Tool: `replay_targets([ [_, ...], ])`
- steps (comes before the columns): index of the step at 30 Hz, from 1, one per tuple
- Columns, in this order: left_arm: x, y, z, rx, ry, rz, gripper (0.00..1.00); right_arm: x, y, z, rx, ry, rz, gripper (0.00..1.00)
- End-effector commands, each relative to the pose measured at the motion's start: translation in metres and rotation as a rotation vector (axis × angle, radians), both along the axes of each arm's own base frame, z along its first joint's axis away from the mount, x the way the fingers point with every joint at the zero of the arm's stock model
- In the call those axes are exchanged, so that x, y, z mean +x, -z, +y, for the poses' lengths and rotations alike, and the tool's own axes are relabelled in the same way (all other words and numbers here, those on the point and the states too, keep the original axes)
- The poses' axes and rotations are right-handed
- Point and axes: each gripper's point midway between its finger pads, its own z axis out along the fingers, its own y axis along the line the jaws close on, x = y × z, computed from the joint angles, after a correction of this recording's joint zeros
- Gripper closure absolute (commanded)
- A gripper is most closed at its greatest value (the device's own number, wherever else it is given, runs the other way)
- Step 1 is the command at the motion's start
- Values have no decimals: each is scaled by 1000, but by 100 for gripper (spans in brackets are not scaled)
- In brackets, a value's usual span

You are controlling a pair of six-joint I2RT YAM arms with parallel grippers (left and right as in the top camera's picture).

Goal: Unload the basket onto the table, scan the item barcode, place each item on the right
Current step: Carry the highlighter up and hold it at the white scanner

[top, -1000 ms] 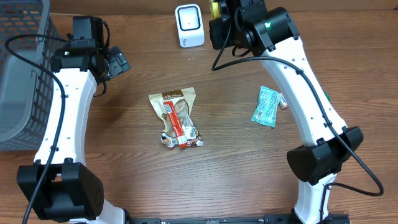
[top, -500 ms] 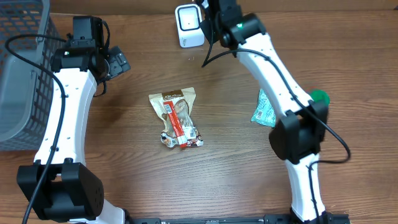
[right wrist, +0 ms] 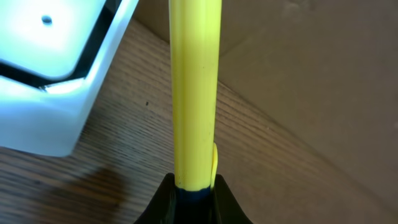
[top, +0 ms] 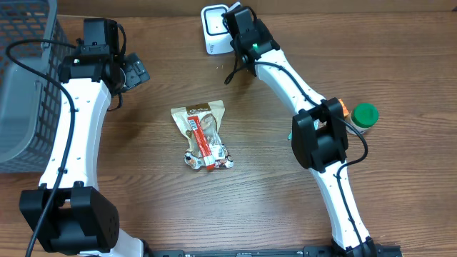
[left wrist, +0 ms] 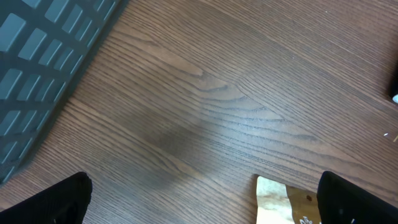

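Note:
The scanner is beside the yellow stick, so my right gripper will next sweep over the white scanner (top: pixel 216 28), then go back to the teal edge beside my arm and let go.
In the right wrist view my right gripper (right wrist: pixel 194 196) is shut on a thin yellow item (right wrist: pixel 195 93), seen edge-on and standing up from the jaws. The white barcode scanner (right wrist: pixel 50 81) sits just left of the item. From overhead, the right gripper (top: pixel 239 23) is beside the scanner (top: pixel 216 28) at the table's far edge. My left gripper (top: pixel 133 73) hangs open over bare wood at the upper left, with its black fingertips (left wrist: pixel 65 199) far apart and nothing between them.
A brown snack packet (top: pixel 203 133) lies mid-table, its corner showing in the left wrist view as the snack packet (left wrist: pixel 283 200). A grey plastic basket (top: pixel 21 86) stands at the left edge. A green-capped object (top: pixel 365 115) sits at the right, beside the right arm's elbow.
The right arm has swung left and folded, bringing the yellow item down beside the scanner. The teal packet is now hidden and the green-capped object has come into view. The left arm is still.

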Motion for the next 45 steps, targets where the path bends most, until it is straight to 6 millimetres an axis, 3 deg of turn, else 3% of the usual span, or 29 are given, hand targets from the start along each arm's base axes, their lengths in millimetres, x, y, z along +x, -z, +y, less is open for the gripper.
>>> replay_targets([
  [1, 0, -6, 2, 12, 14, -11, 0, 6, -9, 7, -177, -82, -39, 96],
  [12, 0, -6, 2, 12, 14, -11, 0, 13, -20, 42, -307, -230, -119, 96],
  [33, 0, -6, 2, 12, 14, -11, 0, 7, -3, 47, -315, -302, -51, 96],
  [39, 0, -6, 2, 12, 14, -11, 0, 1, 19, 37, -332, -301, 0, 96],
  [45, 0, -6, 2, 12, 14, -11, 0, 0, 26, 34, -334, -297, 18, 96],
])
